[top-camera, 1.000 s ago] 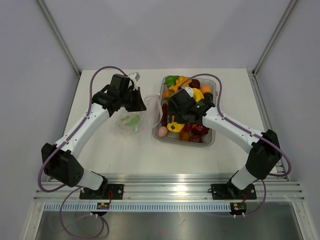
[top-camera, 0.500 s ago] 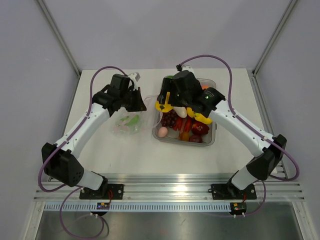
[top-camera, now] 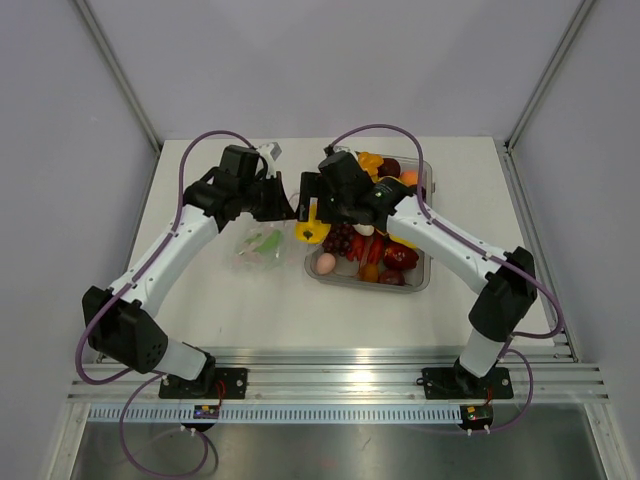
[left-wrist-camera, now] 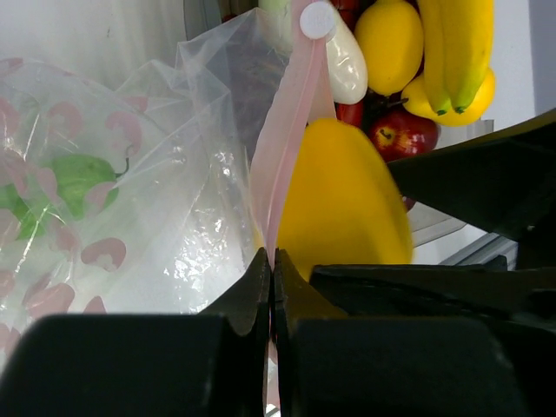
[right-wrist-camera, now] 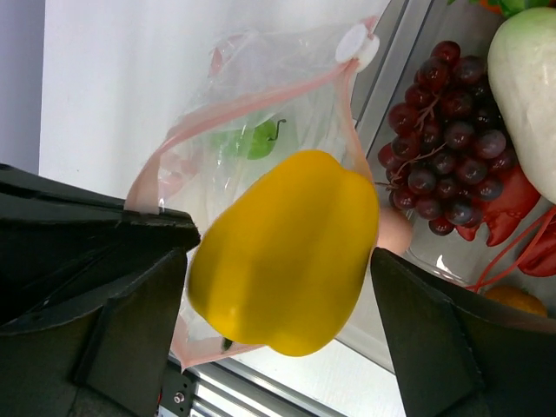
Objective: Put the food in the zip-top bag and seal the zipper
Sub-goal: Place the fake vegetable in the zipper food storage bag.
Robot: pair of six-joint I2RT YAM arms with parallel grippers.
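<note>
Next, my right gripper needs to let the yellow pepper drop into the bag before it moves over the tray and down onto the grapes (top-camera: 340,238), since the pepper is still between its fingers.
My left gripper (left-wrist-camera: 273,261) is shut on the pinkish-red zipper (left-wrist-camera: 291,130) and holds up one lip of the zip-top bag (top-camera: 258,245), whose mouth faces the tray. A green piece of food (left-wrist-camera: 74,182) lies inside the bag. My right gripper (top-camera: 312,215) hangs at the bag's mouth with its jaws wide open. A yellow pepper (right-wrist-camera: 287,252) sits between its fingers (right-wrist-camera: 139,321), with no clear gap on either side. In the top view the yellow pepper (top-camera: 308,232) is between the bag and the tray. More food fills the tray.
The grey translucent tray (top-camera: 420,285) stands right of the bag with grapes (right-wrist-camera: 439,165), an egg (top-camera: 325,263), bananas (left-wrist-camera: 452,52), a lemon (left-wrist-camera: 391,43) and a white vegetable (right-wrist-camera: 526,95). The metal rail (top-camera: 340,385) runs along the near edge.
The right arm swung left from over the tray to the bag's mouth carrying the yellow pepper, and its jaws have widened slightly around it. The left gripper has stayed shut on the zipper.
</note>
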